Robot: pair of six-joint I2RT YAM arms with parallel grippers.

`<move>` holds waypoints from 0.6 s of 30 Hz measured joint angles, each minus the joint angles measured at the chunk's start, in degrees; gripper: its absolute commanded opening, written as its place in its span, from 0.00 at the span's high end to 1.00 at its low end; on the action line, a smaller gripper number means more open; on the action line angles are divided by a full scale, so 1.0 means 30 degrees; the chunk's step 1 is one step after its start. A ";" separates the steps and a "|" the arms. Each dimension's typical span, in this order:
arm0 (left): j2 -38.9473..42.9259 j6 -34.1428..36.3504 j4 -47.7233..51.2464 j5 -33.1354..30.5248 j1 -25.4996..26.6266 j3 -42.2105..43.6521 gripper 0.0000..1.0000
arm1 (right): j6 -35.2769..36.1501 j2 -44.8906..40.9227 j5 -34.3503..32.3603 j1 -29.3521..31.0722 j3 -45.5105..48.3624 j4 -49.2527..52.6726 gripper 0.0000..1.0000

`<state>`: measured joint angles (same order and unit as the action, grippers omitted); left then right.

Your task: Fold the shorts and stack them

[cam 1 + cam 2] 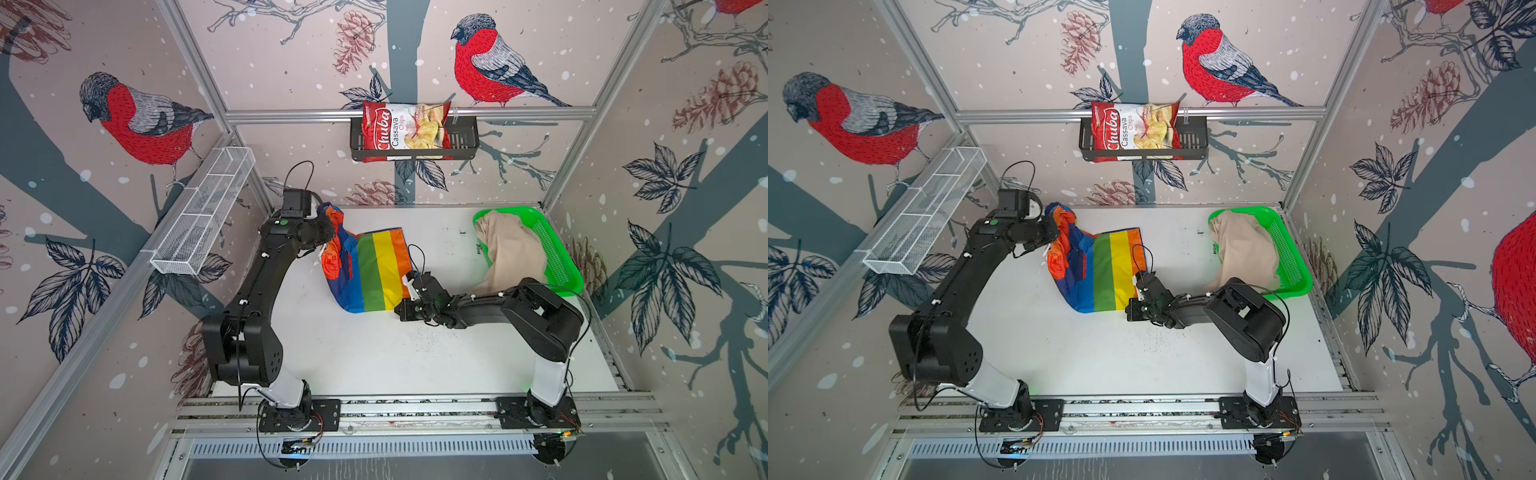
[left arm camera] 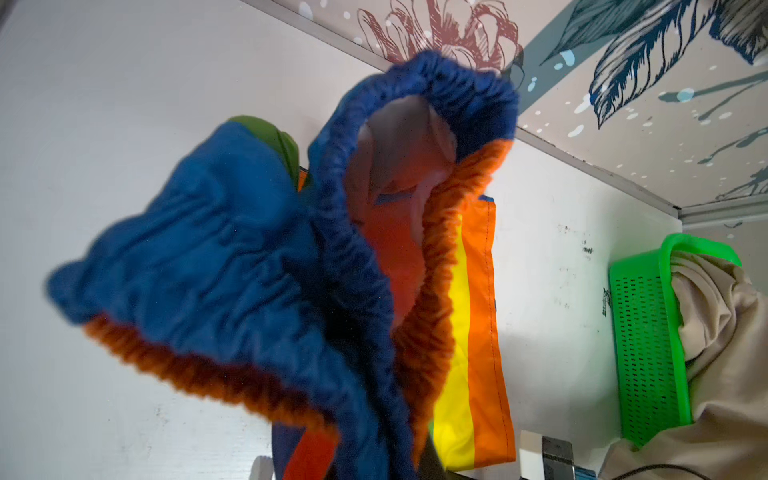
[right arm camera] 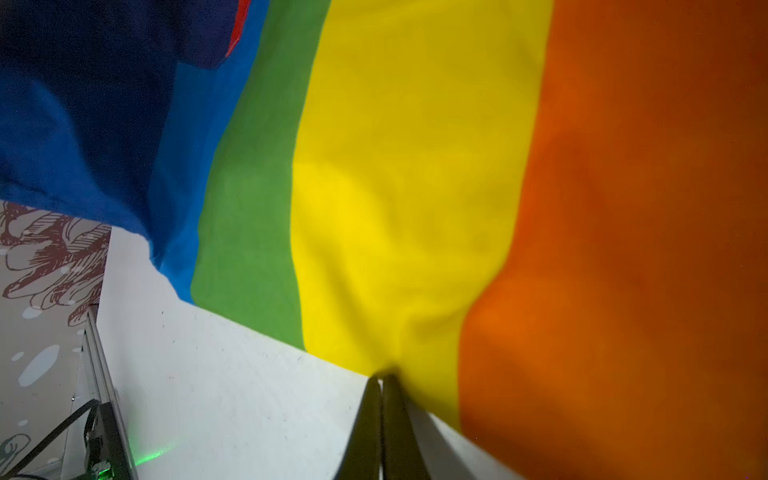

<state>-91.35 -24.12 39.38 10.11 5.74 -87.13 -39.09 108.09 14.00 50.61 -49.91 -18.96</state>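
Observation:
Next, the left gripper carries the waistband (image 2: 249, 270) across to the yellow and orange stripes, lowers it there and releases, since those stripes already lie flat.
The rainbow-striped shorts (image 1: 374, 270) (image 1: 1108, 270) lie partly spread on the white table, left of the middle. Their gathered blue and orange waistband (image 2: 249, 270) is bunched up and lifted at the back left, where my left gripper (image 1: 330, 247) (image 1: 1054, 245) is shut on it. The cloth hides its jaws in the left wrist view. My right gripper (image 1: 397, 309) (image 1: 1128, 309) (image 3: 380, 376) is shut on the near hem at the yellow stripe (image 3: 415, 166), its fingers pressed together low over the table. The beige shorts (image 1: 511, 249) (image 1: 1241, 249) (image 2: 727, 332) lie crumpled in the basket at the back right.
The green mesh basket (image 1: 561, 266) (image 1: 1291, 257) (image 2: 640, 332) stands in the back right corner. A black wall basket holds a chips bag (image 1: 405, 129) on the back wall. A white wire basket (image 1: 203, 212) hangs on the left wall. Bare table (image 1: 374, 353) stretches toward the front.

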 measured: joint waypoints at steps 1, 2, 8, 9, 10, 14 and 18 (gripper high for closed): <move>-0.0182 -0.0036 0.0124 -0.0044 0.0321 -0.0291 1.00 | 0.0000 -0.0270 -0.0029 -0.0022 0.0044 0.0335 0.95; -0.0401 -0.0051 0.0240 -0.0328 0.0670 -0.0641 1.00 | 0.0022 -0.0729 -0.0160 -0.0095 0.0080 0.0809 0.95; -0.1931 -0.0299 0.1246 -0.2229 0.2565 -0.2929 1.00 | 0.0772 -0.4670 -0.1129 -0.0539 0.0357 0.1537 0.94; -0.2237 -0.0291 0.1450 -0.2514 0.2863 -0.3293 1.00 | 0.1005 -0.5034 -0.1151 -0.0721 0.0532 0.1530 0.94; -0.2608 -0.0277 0.1712 -0.2958 0.3228 -0.3730 1.00 | 0.0998 -0.5209 -0.1224 -0.1013 0.0729 0.1537 0.95; -0.3832 -0.0153 0.2871 -0.4379 0.4386 -0.5326 1.00 | 0.0984 -0.4772 -0.1486 -0.2353 0.1588 0.1421 0.98; -0.4656 -0.0168 0.3832 -0.5391 0.4925 -0.6623 1.00 | 0.0794 -0.4036 -0.0984 -0.3191 0.3016 0.0590 0.99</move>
<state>-105.32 -24.62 50.87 -6.07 20.51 -107.00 -36.71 95.98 11.05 41.04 -40.86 -17.19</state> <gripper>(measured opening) 0.107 0.048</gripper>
